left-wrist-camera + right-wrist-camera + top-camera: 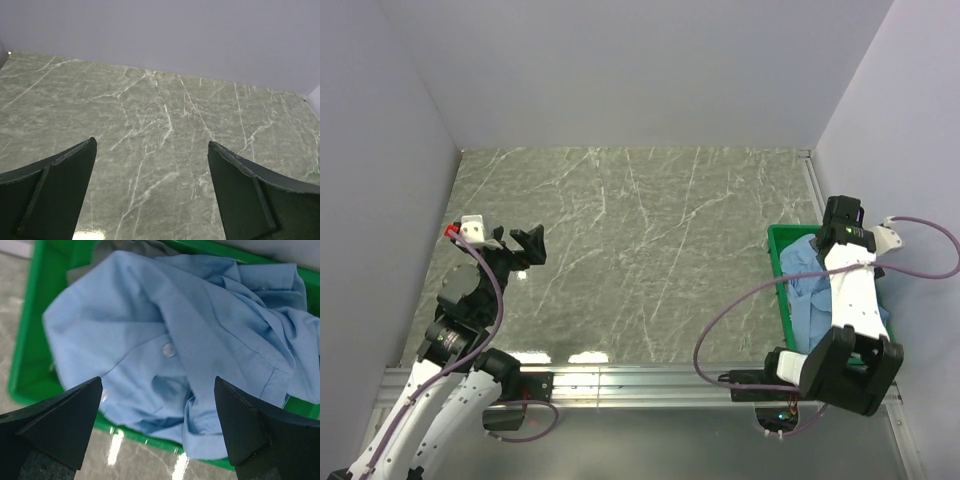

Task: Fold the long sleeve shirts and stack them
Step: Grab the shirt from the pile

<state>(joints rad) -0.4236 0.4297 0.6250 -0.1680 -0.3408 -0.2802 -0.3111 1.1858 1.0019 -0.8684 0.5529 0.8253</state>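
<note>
My right gripper moves down into the green bin (778, 245) next, then onto the bunched folds of the light blue shirt (807, 285), since the shirt lies over the grey cloth.
A crumpled light blue long sleeve shirt (175, 335) fills a green bin (30, 340); a white button shows on it, and grey cloth peeks out at the bin's far end. In the top view the shirt (807, 285) lies in the bin (778, 245) at the table's right edge. My right gripper (157, 390) hangs above the shirt, open and empty, and in the top view (842, 222) it sits over the bin's far end. My left gripper (151, 150) is open and empty above bare marble, at the left of the table in the top view (525, 247).
The green-grey marble table (640, 250) is walled by pale lavender panels at the back and both sides. A metal rail (640, 382) runs along the near edge. The right arm's purple cable (730, 320) loops over the table beside the bin.
</note>
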